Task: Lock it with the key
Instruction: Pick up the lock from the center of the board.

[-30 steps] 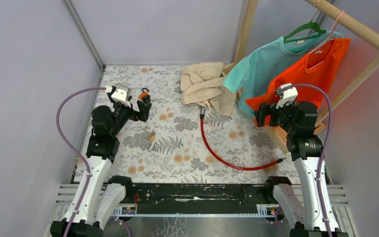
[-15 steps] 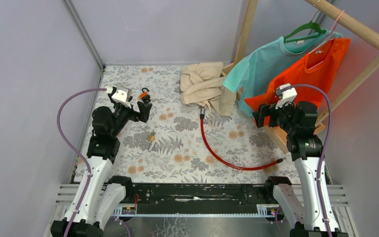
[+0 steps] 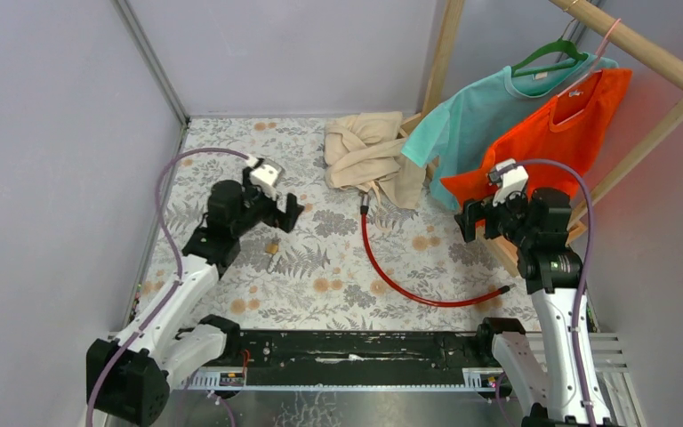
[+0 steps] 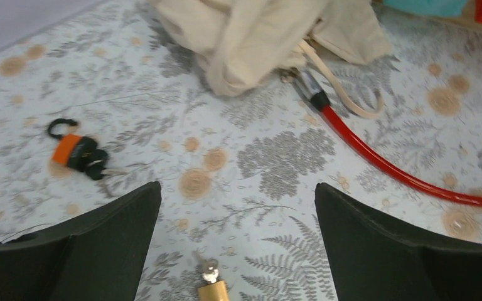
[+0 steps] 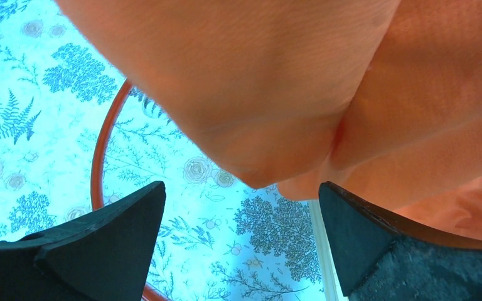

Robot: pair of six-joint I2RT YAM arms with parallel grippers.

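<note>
The cable lock's black collar [image 3: 364, 210] [image 4: 319, 100] lies clear of the beige cloth. So I should next move my left gripper to the right in the top view and down onto it.
A small brass padlock [image 3: 273, 246] lies on the floral cloth with a silver key [image 4: 208, 271] stuck in it. My left gripper [image 3: 282, 213] hovers just beyond it, open and holding nothing; in the left wrist view the brass padlock [image 4: 213, 292] sits at the bottom edge between the open fingers [image 4: 237, 188]. An orange padlock [image 4: 75, 149] with a black shackle and keys lies further left. A red cable lock [image 3: 400, 286] curves across the middle. My right gripper [image 3: 471, 220] stands open under the orange shirt [image 5: 276, 81], holding nothing [image 5: 242, 185].
A beige cloth [image 3: 369, 156] is heaped at the back. A teal shirt [image 3: 462, 116] and the orange shirt [image 3: 569, 124] hang from a wooden rack [image 3: 640, 49] on the right. Grey walls close in the left and back sides.
My left arm has swung slightly right and down, a little nearer the brass padlock. My right gripper has dipped slightly lower and to the left. Both stay open.
</note>
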